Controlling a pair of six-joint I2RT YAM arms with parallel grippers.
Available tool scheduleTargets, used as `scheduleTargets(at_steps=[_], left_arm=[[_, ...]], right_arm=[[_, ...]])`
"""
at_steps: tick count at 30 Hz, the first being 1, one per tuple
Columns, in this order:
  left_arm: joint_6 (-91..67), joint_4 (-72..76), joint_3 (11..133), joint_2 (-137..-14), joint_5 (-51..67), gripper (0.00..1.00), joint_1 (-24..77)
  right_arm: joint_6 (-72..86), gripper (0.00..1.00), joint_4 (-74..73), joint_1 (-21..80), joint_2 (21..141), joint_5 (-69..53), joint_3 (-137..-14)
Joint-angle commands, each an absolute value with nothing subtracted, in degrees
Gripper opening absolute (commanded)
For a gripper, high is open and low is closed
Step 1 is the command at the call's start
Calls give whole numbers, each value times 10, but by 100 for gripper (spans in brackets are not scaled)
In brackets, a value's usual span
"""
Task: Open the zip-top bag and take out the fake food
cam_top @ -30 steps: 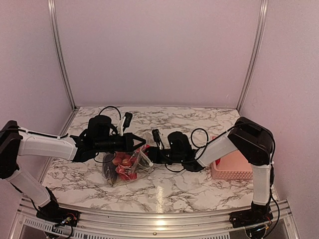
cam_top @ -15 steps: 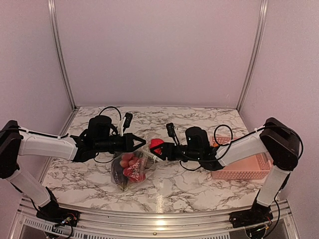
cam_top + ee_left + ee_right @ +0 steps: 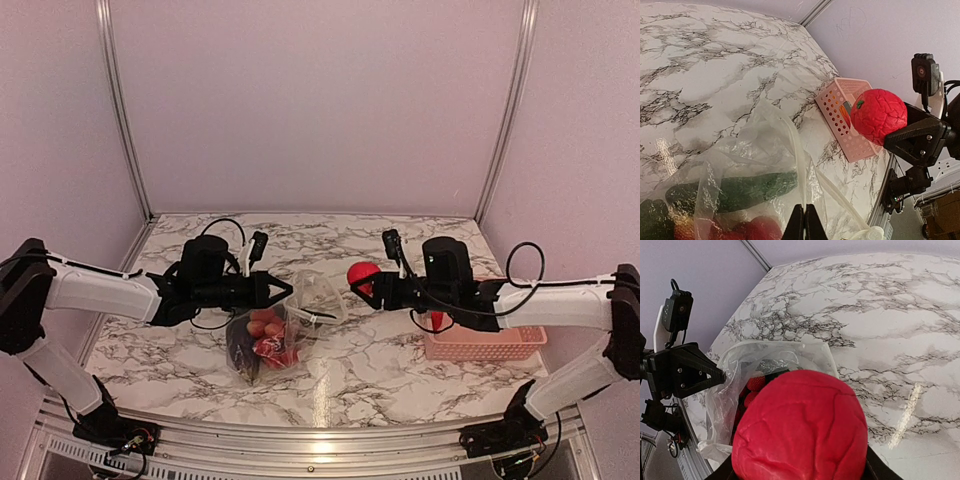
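Note:
My right gripper should next move right in the top view to the pink basket (image 3: 466,340) lying below, which already holds food, then lower and release the red fruit (image 3: 360,274).
The clear zip-top bag (image 3: 285,325) hangs open above the marble table, with red pieces (image 3: 265,335), a dark green cucumber (image 3: 735,192) and a dark piece inside. My left gripper (image 3: 285,290) is shut on the bag's zip strip (image 3: 799,165) and holds it up. My right gripper (image 3: 365,282) is shut on a red wrinkled fake fruit (image 3: 360,274) and holds it in the air to the right of the bag. The fruit fills the right wrist view (image 3: 800,427), where the bag (image 3: 760,370) lies behind it. The fruit also shows in the left wrist view (image 3: 878,116).
A pink slotted basket (image 3: 485,340) stands at the right, under my right arm; it also shows in the left wrist view (image 3: 842,120). Metal rails run along the table's near edge and back corners.
My right gripper has pulled out of the bag with the red fruit and moved right, toward the basket. The bag has settled and hangs more upright from my left gripper.

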State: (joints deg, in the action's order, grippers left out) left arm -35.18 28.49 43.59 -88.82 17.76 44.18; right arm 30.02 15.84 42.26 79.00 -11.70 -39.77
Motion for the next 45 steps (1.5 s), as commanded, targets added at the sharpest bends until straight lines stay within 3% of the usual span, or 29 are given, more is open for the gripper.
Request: scheduleTargets(at_steps=[1, 10, 22, 28, 38, 45], left_arm=[[-349, 294, 446, -901, 185, 0, 438], [-352, 297, 455, -910, 191, 0, 438], [-356, 298, 458, -914, 193, 0, 439], [-354, 299, 460, -917, 194, 0, 439], [-353, 302, 455, -913, 193, 0, 438], [-354, 309, 458, -918, 198, 0, 438]], right_arm=[[266, 53, 7, 393, 690, -62, -379], [234, 55, -147, 204, 518, -66, -313], [217, 58, -122, 114, 572, -58, -271], [223, 69, -90, 109, 609, -46, -253], [219, 98, -135, 109, 660, -3, -296], [266, 99, -241, 109, 663, 56, -371]])
